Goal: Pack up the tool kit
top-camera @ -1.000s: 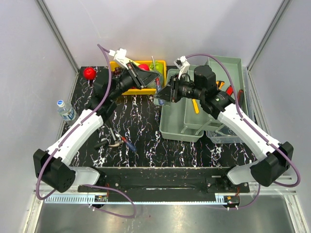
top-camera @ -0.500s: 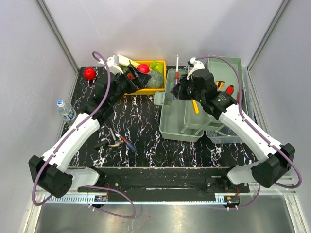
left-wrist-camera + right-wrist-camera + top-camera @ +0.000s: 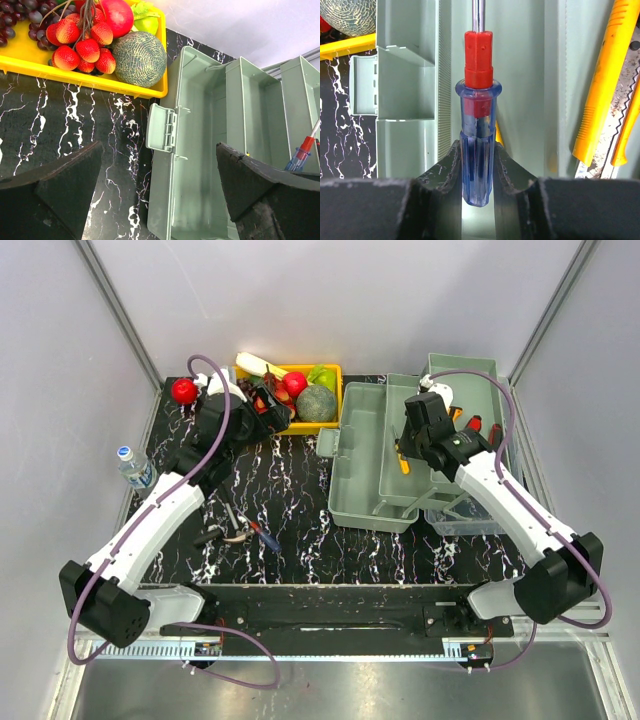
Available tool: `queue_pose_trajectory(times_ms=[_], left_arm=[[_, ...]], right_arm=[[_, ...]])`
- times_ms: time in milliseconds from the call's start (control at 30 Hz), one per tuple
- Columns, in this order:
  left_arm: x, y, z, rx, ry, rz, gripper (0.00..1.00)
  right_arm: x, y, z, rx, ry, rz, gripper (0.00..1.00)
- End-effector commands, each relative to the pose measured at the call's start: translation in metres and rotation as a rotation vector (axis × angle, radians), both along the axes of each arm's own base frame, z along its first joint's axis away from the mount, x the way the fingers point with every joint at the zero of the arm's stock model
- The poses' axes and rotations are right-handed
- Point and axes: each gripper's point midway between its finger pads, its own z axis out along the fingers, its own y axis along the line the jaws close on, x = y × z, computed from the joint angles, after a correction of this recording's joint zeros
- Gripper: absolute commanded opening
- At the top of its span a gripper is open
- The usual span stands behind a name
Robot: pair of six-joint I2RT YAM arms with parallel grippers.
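Observation:
A yellow handle is already lying in the tray below, so my right gripper needs to go down beside it next, toward the side by the deep compartment, and let go.
The grey-green toolbox (image 3: 365,480) lies open on the table with its inner trays (image 3: 460,380) spread to the right. My right gripper (image 3: 420,425) hangs over those trays, shut on a screwdriver (image 3: 478,125) with a clear blue handle and red collar, shaft pointing away. Yellow-handled tools (image 3: 605,90) lie in the tray beside it. My left gripper (image 3: 268,405) is open and holds nothing, above the table between the fruit tray and the toolbox's left wall (image 3: 165,200). The latch (image 3: 161,127) shows between its fingers (image 3: 65,190).
A yellow tray (image 3: 337,380) of fruit stands at the back, left of the toolbox. Loose hand tools (image 3: 240,530) lie on the black marbled table near the left arm. A water bottle (image 3: 132,465) and a red ball (image 3: 183,390) sit at the left.
My left gripper has opened and drawn back left towards the fruit tray. The right gripper, with the screwdriver in it, has swung right from the toolbox's left edge to over the inner trays.

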Motion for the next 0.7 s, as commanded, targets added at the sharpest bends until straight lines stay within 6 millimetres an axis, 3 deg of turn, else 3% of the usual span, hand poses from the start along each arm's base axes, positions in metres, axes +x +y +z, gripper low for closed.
queue_pose_trajectory(times_ms=[0,100,300,667], left_arm=[[0.007,0.003,0.002,0.006,-0.018,0.018,0.99],[0.007,0.003,0.000,0.021,-0.014,0.007,0.99],[0.007,0.007,-0.003,0.041,-0.004,0.018,0.99],[0.009,0.008,-0.006,0.038,0.005,0.023,0.99]], right_arm=[[-0.001,-0.008,-0.009,-0.042,0.025,-0.037,0.05],[-0.001,-0.006,-0.020,-0.053,0.064,-0.049,0.09],[-0.002,0.020,-0.031,0.023,0.119,0.058,0.15],[0.003,0.012,-0.019,-0.051,0.069,0.026,0.17]])
